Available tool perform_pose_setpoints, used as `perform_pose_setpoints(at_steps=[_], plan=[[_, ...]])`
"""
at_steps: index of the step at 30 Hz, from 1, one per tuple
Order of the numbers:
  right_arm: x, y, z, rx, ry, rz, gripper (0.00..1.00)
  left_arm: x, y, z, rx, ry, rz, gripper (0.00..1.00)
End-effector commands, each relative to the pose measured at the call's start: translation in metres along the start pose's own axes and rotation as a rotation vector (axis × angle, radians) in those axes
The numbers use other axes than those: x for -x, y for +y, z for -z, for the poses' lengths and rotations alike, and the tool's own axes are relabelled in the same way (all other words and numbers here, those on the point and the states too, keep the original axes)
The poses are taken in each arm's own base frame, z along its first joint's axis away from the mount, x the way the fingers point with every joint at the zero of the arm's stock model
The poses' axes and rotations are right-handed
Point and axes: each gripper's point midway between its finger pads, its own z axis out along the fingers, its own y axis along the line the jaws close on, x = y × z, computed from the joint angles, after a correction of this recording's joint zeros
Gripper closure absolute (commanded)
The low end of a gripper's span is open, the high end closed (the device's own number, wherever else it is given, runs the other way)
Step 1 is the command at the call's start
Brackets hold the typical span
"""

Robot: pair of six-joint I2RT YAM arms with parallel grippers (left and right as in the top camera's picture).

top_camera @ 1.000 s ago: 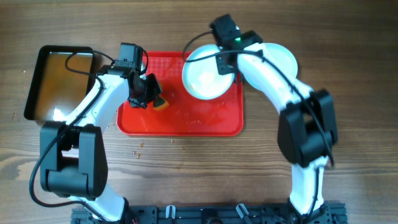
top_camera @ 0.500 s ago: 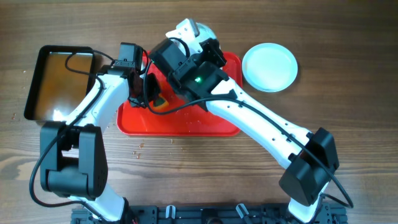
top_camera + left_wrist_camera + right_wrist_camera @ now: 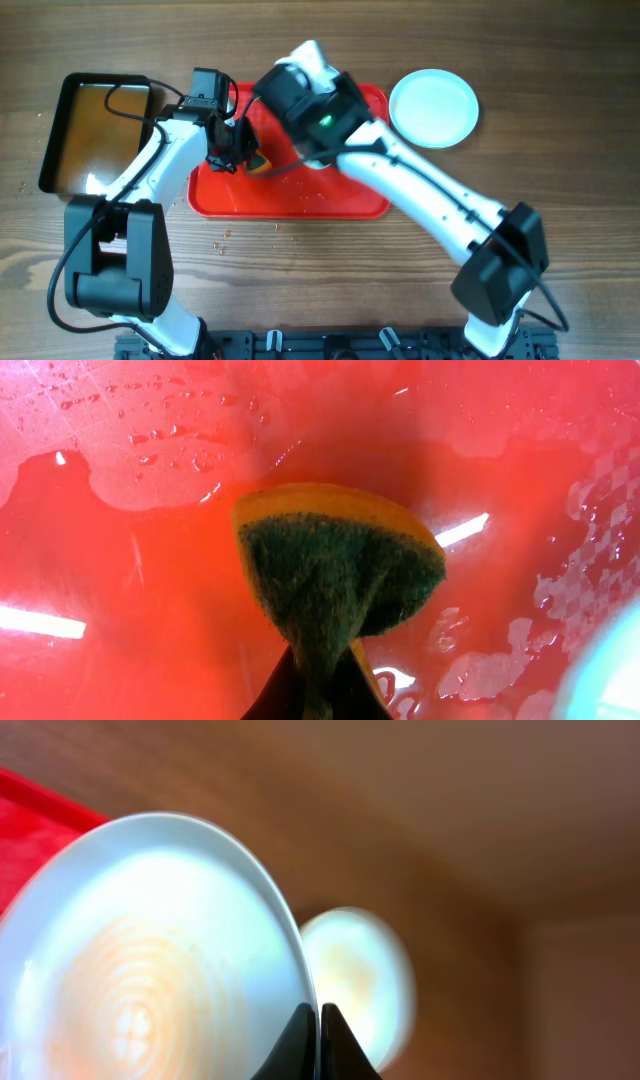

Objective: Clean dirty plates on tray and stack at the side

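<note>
I should next move my right gripper rightward in the overhead view, then down over the plate (image 3: 360, 980) beside the tray and release, as that plate starts the stack.
My left gripper (image 3: 238, 150) hangs over the left half of the red tray (image 3: 340, 195), shut on a yellow sponge (image 3: 258, 163) with a green scouring face (image 3: 335, 570). The left gripper (image 3: 318, 695) pinches the sponge's lower end just above the wet tray floor (image 3: 120, 580). My right gripper (image 3: 320, 1020) is shut on the rim of a white plate (image 3: 150, 950), tilted up, with faint orange rings on its face. From above, the right gripper (image 3: 298, 72) reaches over the tray's back edge and only a white part of that plate (image 3: 306, 50) shows. Another plate (image 3: 433, 107) lies on the table right of the tray.
A black pan (image 3: 95, 130) of brownish water stands left of the tray, close to the left arm. Small water drops (image 3: 225, 236) dot the wood in front of the tray. The right arm crosses the tray diagonally. Water puddles (image 3: 480, 670) lie on the tray.
The right arm rose and shifted slightly left over the tray's back right part, carrying the plate up on edge. The plate at the right is now uncovered. The left arm stayed put.
</note>
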Motion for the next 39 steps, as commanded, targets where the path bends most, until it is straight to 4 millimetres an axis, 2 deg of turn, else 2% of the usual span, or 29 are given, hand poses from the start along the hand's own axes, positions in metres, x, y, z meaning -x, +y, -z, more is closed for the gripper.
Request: perform_pose_setpoints(at_steps=[1, 3, 4, 5, 7, 10, 12, 15, 17, 18, 19, 21, 22, 24, 25, 28, 30, 32, 34, 35, 37, 39], plan=[[-0.023, 0.005, -0.042, 0.403, 0.219, -0.389, 0.96, -0.003, 0.000, -0.004, -0.007, 0.017, -0.012, 0.96], [-0.035, -0.021, -0.062, 0.491, 0.296, -0.498, 0.96, -0.003, 0.000, -0.004, -0.007, 0.017, -0.012, 0.96], [-0.045, -0.040, -0.075, 0.510, 0.333, -0.562, 0.96, -0.003, 0.000, -0.004, -0.007, 0.016, -0.013, 0.96], [-0.055, -0.062, -0.087, 0.501, 0.361, -0.618, 0.96, -0.003, 0.000, -0.004, -0.007, 0.016, -0.012, 0.96], [-0.084, -0.117, -0.116, 0.434, 0.397, -0.720, 0.96, -0.003, 0.000, -0.004, -0.009, 0.015, -0.013, 0.96], [-0.124, -0.172, -0.144, 0.348, 0.429, -0.825, 0.96, -0.002, 0.000, -0.004, -0.010, 0.012, -0.013, 0.96], [-0.147, -0.193, -0.158, 0.312, 0.446, -0.898, 0.96, -0.001, -0.001, -0.004, -0.013, 0.008, -0.014, 0.96], [-0.166, -0.201, -0.169, 0.287, 0.461, -0.950, 0.96, 0.002, -0.003, -0.004, -0.022, -0.006, -0.018, 0.96], [-0.163, -0.191, -0.168, 0.335, 0.461, -0.949, 0.94, 0.005, -0.005, -0.004, -0.027, -0.015, -0.021, 0.96], [-0.155, -0.180, -0.165, 0.406, 0.446, -0.927, 0.92, 0.005, -0.005, -0.004, -0.027, -0.016, -0.021, 0.96], [-0.144, -0.168, -0.159, 0.496, 0.425, -0.906, 0.90, 0.005, -0.005, -0.004, -0.029, -0.018, -0.022, 0.96], [-0.110, -0.127, -0.133, 0.779, 0.359, -0.838, 0.75, 0.009, -0.006, -0.004, -0.033, -0.033, -0.025, 0.96], [-0.098, -0.109, -0.120, 0.873, 0.335, -0.792, 0.61, 0.013, -0.005, -0.004, -0.022, -0.050, -0.027, 0.96], [-0.085, -0.074, -0.102, 0.938, 0.343, -0.702, 0.14, 0.025, 0.003, -0.001, 0.025, -0.108, -0.031, 0.96], [-0.082, -0.056, -0.097, 0.918, 0.355, -0.642, 0.01, 0.031, 0.004, 0.005, 0.030, -0.132, -0.052, 0.96], [-0.078, -0.026, -0.089, 0.838, 0.368, -0.527, 0.01, 0.053, 0.008, 0.034, 0.006, -0.213, -0.030, 0.96], [-0.070, -0.001, -0.078, 0.825, 0.348, -0.447, 0.00, 0.078, 0.020, 0.065, -0.013, -0.303, 0.019, 0.96], [-0.062, 0.021, -0.064, 0.856, 0.328, -0.400, 0.00, 0.111, 0.052, 0.100, -0.019, -0.421, 0.107, 0.96], [-0.059, 0.034, -0.056, 0.873, 0.322, -0.369, 0.00, 0.132, 0.089, 0.117, -0.007, -0.491, 0.215, 0.96], [-0.059, 0.040, -0.052, 0.881, 0.322, -0.355, 0.00, 0.141, 0.118, 0.125, 0.004, -0.521, 0.305, 0.96], [-0.067, 0.057, -0.045, 0.897, 0.340, -0.320, 0.00, 0.147, 0.175, 0.136, 0.037, -0.555, 0.471, 0.96], [-0.076, 0.069, -0.047, 0.900, 0.358, -0.332, 0.00, 0.148, 0.212, 0.137, 0.067, -0.562, 0.547, 0.96]])
